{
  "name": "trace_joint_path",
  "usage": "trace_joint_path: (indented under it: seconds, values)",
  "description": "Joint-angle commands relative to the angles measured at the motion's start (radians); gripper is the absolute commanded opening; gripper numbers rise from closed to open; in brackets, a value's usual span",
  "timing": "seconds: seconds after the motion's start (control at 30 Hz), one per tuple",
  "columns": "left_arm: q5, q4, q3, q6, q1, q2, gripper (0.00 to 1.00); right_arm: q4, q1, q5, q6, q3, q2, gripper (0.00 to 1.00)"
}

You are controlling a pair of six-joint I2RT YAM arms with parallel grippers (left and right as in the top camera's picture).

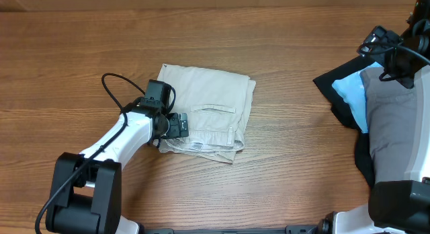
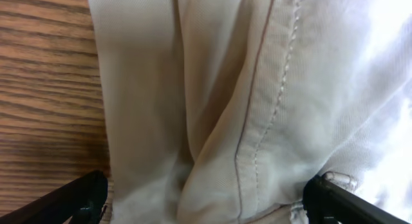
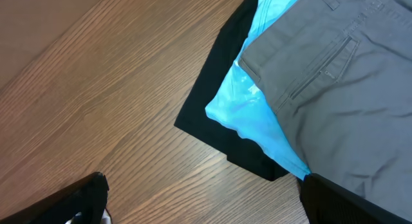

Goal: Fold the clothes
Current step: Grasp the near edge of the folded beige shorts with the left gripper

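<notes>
My left gripper stays low over the beige shorts [image 2: 257,89] next and closes its open fingers onto the seamed fold [image 2: 222,193], since that fold already runs between them.
Pale beige shorts [image 1: 211,103] lie folded into a rough square at the middle of the table. My left gripper [image 1: 178,125] is low over their front left part. In the left wrist view the shorts [image 2: 257,89] fill most of the frame, with bare wood at the left, and a seamed fold runs between the wide-open fingers of the left gripper [image 2: 206,201], which do not pinch it. At the right, a pile holds a grey garment [image 1: 393,120], a light blue one [image 1: 353,93] and a black one [image 1: 336,86]. My right gripper [image 1: 376,47] hovers open above the pile's far left corner with nothing in it.
The wooden table [image 1: 80,46] shows bare on the left and along the far side. In the right wrist view the grey garment [image 3: 341,89] lies on the light blue one [image 3: 251,108] and the black one [image 3: 212,121], with bare wood under the right gripper [image 3: 203,198].
</notes>
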Motion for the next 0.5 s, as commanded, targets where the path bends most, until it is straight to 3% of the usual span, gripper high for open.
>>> trace_joint_path:
  seconds: [0.0, 0.23, 0.27, 0.37, 0.47]
  values:
    - [-0.018, -0.013, -0.04, -0.008, -0.002, 0.062, 0.94, 0.002, -0.002, 0.009, 0.0, 0.003, -0.003, 1.0]
    - [-0.018, -0.013, -0.039, -0.008, -0.002, 0.062, 0.59, 0.002, -0.002, 0.009, 0.0, 0.003, -0.003, 1.0]
    - [-0.018, -0.009, -0.039, -0.007, -0.002, 0.062, 0.5, 0.002, -0.002, 0.009, 0.0, 0.003, -0.003, 1.0]
    - [-0.018, 0.004, -0.037, 0.006, -0.002, 0.062, 0.06, 0.002, -0.002, 0.009, 0.0, 0.003, -0.003, 1.0]
    - [-0.019, 0.031, -0.032, 0.034, -0.002, 0.062, 0.04, 0.002, -0.002, 0.008, 0.0, 0.003, -0.003, 1.0]
